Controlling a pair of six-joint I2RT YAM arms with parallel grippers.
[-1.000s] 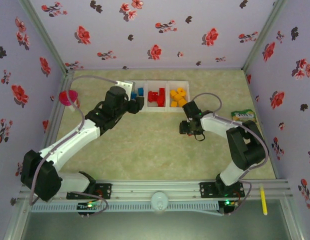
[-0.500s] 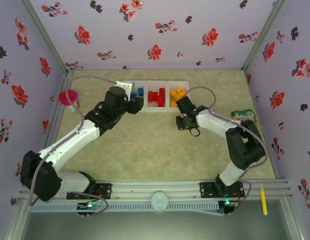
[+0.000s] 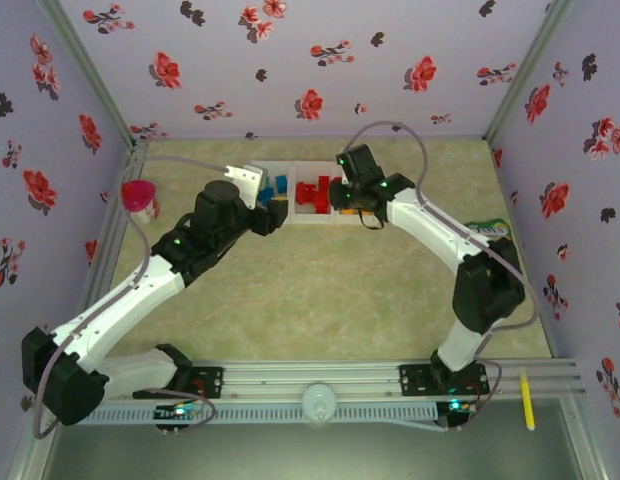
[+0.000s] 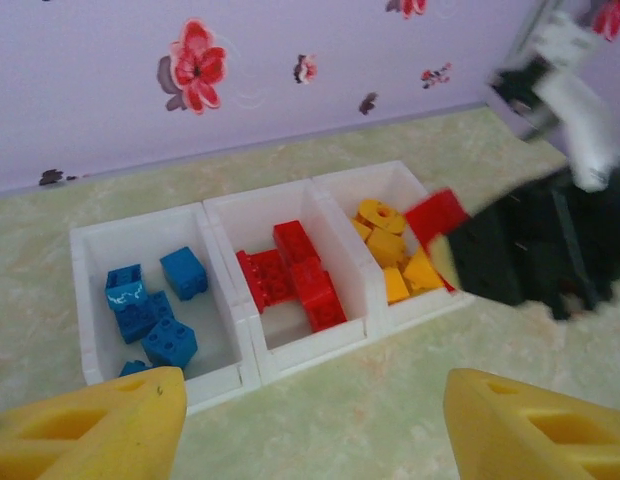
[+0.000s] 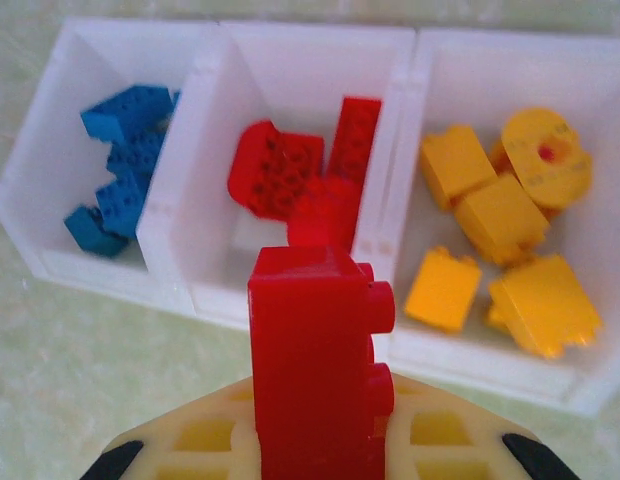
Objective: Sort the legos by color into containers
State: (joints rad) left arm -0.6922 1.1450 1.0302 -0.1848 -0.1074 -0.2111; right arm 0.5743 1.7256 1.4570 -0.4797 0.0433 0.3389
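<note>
My right gripper holds the brick (image 5: 315, 350) and will next move toward the blue bin and down to let it go in the red bin, because red legos lie below it on that side.
Three white bins stand in a row at the back. The blue bin (image 4: 135, 222) holds blue legos (image 5: 120, 160), the red bin (image 5: 230, 250) red legos (image 5: 290, 175), the yellow bin (image 5: 430, 100) yellow legos (image 5: 510, 220). My right gripper (image 5: 315, 440) is shut on a red brick (image 5: 315, 350), held upright in front of the wall between the red and yellow bins. From above, the right gripper (image 3: 337, 193) hangs over the bins' right part. My left gripper (image 4: 310, 400) is open and empty, just in front of the blue and red bins; from above the left gripper (image 3: 275, 212) is near the blue bin (image 3: 275, 185).
A pink cup (image 3: 138, 195) stands at the left edge of the table. A green packet (image 3: 487, 230) lies at the right edge. A yellow pen (image 3: 527, 400) lies beyond the front rail. Flowered walls close in the table on three sides.
My right arm has swung from the table's middle right back and left to the bins, carrying the red brick. The left arm has drawn slightly left, its gripper staying by the blue bin.
</note>
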